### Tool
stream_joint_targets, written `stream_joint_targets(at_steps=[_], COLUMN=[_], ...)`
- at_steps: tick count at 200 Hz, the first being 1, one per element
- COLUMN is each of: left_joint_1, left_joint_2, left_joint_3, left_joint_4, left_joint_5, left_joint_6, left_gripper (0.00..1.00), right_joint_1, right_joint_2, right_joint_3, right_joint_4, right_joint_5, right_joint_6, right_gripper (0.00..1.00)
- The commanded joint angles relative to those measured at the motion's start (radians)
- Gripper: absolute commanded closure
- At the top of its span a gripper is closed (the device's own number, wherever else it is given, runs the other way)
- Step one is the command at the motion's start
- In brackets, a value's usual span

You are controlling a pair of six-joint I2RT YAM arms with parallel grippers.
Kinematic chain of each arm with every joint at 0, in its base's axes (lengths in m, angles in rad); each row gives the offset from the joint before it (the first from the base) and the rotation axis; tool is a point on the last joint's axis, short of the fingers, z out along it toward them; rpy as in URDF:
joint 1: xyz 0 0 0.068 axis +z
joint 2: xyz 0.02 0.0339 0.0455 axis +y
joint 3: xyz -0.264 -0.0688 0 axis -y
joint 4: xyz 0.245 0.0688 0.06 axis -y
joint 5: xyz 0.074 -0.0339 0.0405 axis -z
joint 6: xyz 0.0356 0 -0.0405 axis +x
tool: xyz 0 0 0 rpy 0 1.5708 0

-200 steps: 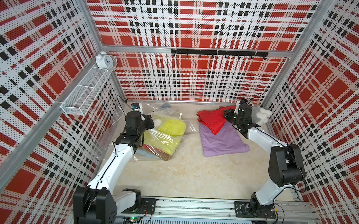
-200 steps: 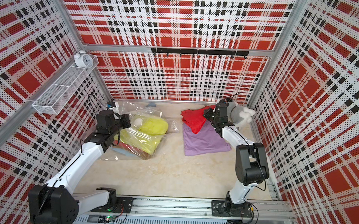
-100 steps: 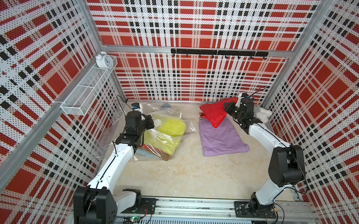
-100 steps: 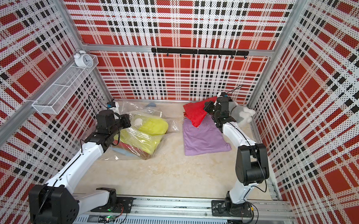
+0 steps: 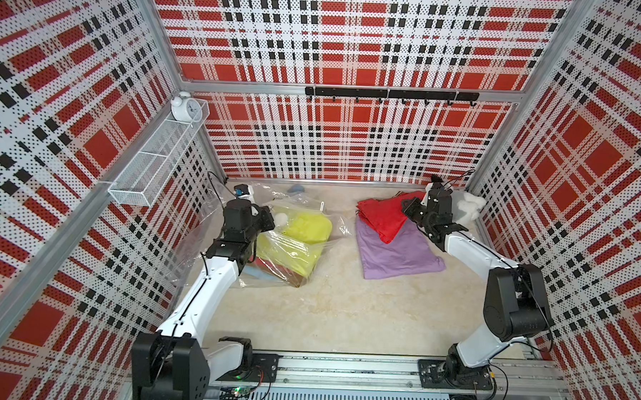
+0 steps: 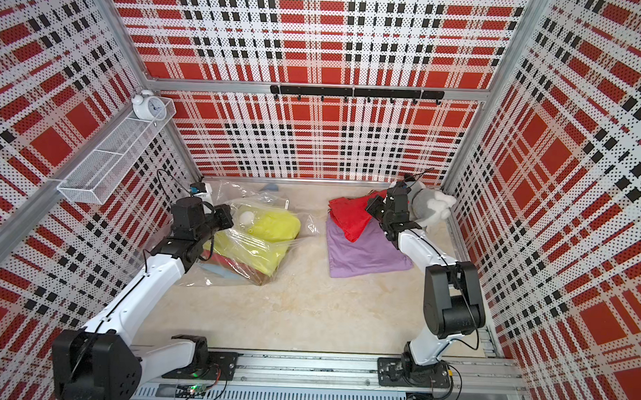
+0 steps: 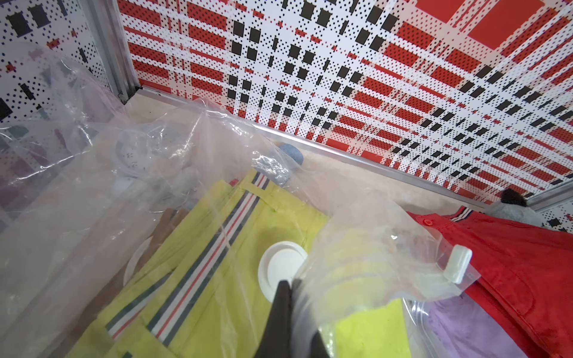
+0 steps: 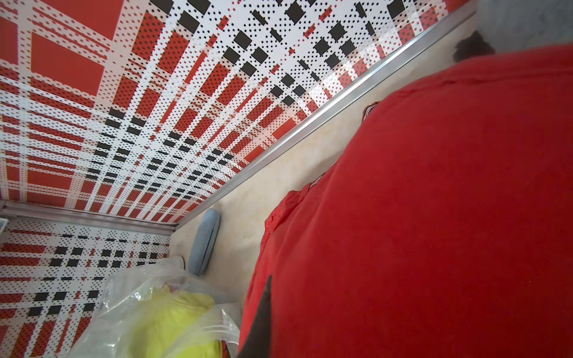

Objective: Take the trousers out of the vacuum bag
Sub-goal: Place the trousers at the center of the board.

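Next, my right gripper draws back over the bare near part of the lilac trousers (image 5: pixel 398 254) and releases the red trousers, since these cover only the far part.
The vacuum bag (image 5: pixel 198 247) lies crinkled at the left, its white valve cap (image 5: pixel 281 218) on top. Inside it show yellow-green trousers (image 5: pixel 306 226) over a brown (image 5: pixel 298 281) and a light blue pair (image 5: pixel 256 272). My left gripper (image 7: pixel 288 283) is shut on a fold of the bag's plastic beside the valve cap (image 7: pixel 279 266). At the right, red trousers (image 5: pixel 381 214) hang over the lilac trousers (image 5: pixel 398 254), outside the bag. My right gripper (image 5: pixel 408 208) is shut on the red trousers (image 8: pixel 418 217), which fill the right wrist view.
A grey-white plush toy (image 6: pixel 432 209) sits in the back right corner behind the right gripper. A blue-grey pad (image 8: pixel 204 241) lies by the back wall. A white slider clip (image 7: pixel 457 266) hangs on the bag's edge. A wire shelf (image 5: pixel 153 164) with a clock hangs on the left wall.
The right gripper lifted the red trousers toward the back wall, then came down again, but still holds them up over the lilac pair. The left arm has not moved.
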Motion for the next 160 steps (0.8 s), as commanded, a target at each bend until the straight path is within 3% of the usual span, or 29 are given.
stream_joint_targets(at_steps=[1, 57, 78, 105, 127, 160], left_joint_1=[0.018, 0.018, 0.018, 0.018, 0.018, 0.021], left_joint_2=[-0.017, -0.015, -0.016, -0.017, -0.014, -0.007], left_joint_3=[-0.010, -0.012, -0.014, -0.015, -0.017, -0.017], left_joint_4=[0.030, 0.037, 0.038, 0.042, 0.046, 0.052], left_joint_5=[-0.019, -0.006, -0.005, -0.002, 0.001, 0.009], left_joint_6=[-0.002, -0.005, -0.006, -0.005, -0.006, -0.006], left_gripper=[1.00, 1.00, 1.00, 1.00, 1.00, 1.00], right_joint_1=[0.003, 0.018, 0.021, 0.029, 0.031, 0.041], right_joint_2=[-0.061, -0.104, -0.119, -0.139, -0.155, -0.188], right_joint_3=[0.036, -0.054, -0.095, -0.148, -0.188, -0.241], right_joint_4=[-0.001, -0.046, -0.047, -0.049, -0.049, -0.070], right_joint_5=[-0.008, 0.022, 0.026, 0.030, 0.024, 0.038], right_joint_6=[0.045, 0.129, 0.151, 0.162, 0.162, 0.156], right_gripper=[1.00, 1.00, 0.92, 0.90, 0.77, 0.65])
